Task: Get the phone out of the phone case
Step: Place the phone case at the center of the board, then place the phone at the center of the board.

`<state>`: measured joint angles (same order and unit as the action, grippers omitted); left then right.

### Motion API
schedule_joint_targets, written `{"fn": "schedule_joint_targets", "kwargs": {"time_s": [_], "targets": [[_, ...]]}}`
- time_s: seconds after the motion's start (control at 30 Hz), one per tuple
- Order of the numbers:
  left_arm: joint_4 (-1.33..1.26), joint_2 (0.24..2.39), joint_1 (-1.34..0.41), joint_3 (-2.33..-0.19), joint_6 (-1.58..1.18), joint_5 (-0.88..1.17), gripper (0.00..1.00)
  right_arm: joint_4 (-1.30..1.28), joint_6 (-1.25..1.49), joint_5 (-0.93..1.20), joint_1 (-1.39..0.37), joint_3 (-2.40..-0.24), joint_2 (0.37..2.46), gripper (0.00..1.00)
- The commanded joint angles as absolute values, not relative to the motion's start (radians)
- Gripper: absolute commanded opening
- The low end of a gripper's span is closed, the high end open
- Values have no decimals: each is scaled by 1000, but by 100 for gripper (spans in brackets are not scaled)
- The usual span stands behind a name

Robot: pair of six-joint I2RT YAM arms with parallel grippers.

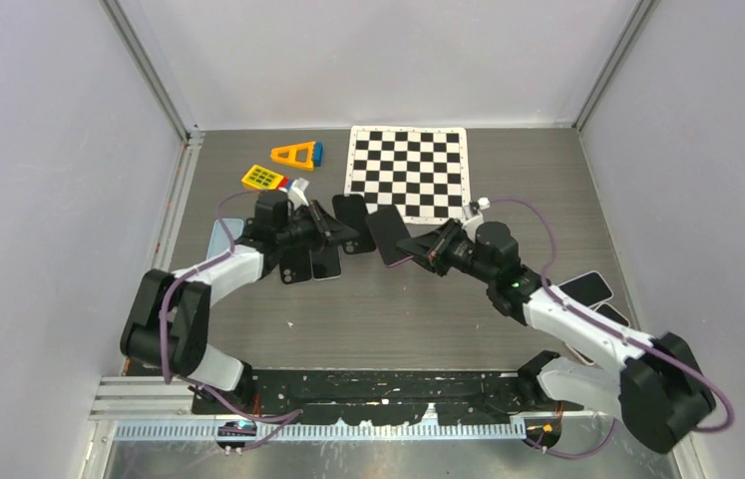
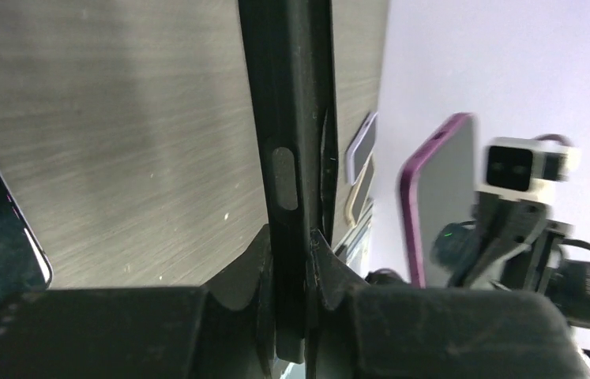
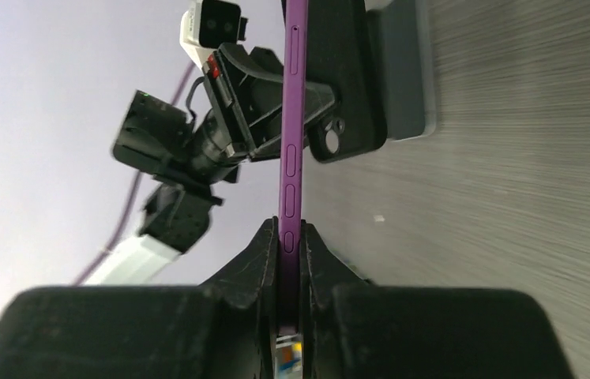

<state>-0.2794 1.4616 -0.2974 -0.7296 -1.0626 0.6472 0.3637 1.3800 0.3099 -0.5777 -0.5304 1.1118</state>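
The purple phone is already clear of the case (image 1: 353, 221), so the robot's right gripper will next go down onto the bare tabletop nearer than the checkerboard and let the phone go.
My left gripper (image 1: 346, 236) is shut on an empty black phone case (image 1: 353, 221) and holds it above the table. In the left wrist view the case (image 2: 290, 118) runs edge-on between my fingers, with the gripper (image 2: 291, 260) clamped on its lower end. My right gripper (image 1: 416, 246) is shut on a purple phone (image 1: 388, 236), apart from the case and just to its right. In the right wrist view the phone (image 3: 292, 118) stands edge-on in the gripper (image 3: 290, 241), with the black case (image 3: 348, 79) behind it. The phone also shows in the left wrist view (image 2: 437, 205).
Two dark phones (image 1: 310, 263) lie under the left arm and a pale blue one (image 1: 220, 238) at the left. More phones (image 1: 589, 288) lie at the right. A checkerboard (image 1: 408, 172), a yellow triangle toy (image 1: 296, 154) and a yellow keypad toy (image 1: 262, 178) sit at the back.
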Motion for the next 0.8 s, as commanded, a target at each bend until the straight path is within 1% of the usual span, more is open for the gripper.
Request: {"fn": "schedule_joint_targets", "kwargs": {"time_s": [0.0,0.13,0.27,0.4,0.47,0.57,0.6,0.67,0.7,0.77], "targets": [[-228,1549,-398,-760,-1016,595,0,-35,1093,140,-550,-579,967,0],[-199,1601,-475,-755,-1005,505,1,-56,1021,103,-508,-557,988,0],[-176,1659,-504,-781,-991,473,6,-9,972,115,-491,-576,1103,0],[-173,1719,-505,-810,-991,476,11,102,969,143,-487,-591,1225,1],[-166,1736,-505,-825,-985,477,18,127,967,147,-486,-604,1300,1],[-118,1762,-505,-865,-950,476,36,156,968,164,-486,-614,1358,1],[-64,1770,-505,-886,-930,475,42,163,973,175,-486,-621,1387,1],[27,1785,-505,-926,-893,459,51,145,975,188,-486,-638,1423,1],[67,1785,-506,-944,-877,453,55,136,975,189,-485,-642,1431,1],[116,1777,-506,-960,-861,431,67,96,968,175,-486,-652,1441,6]]}}
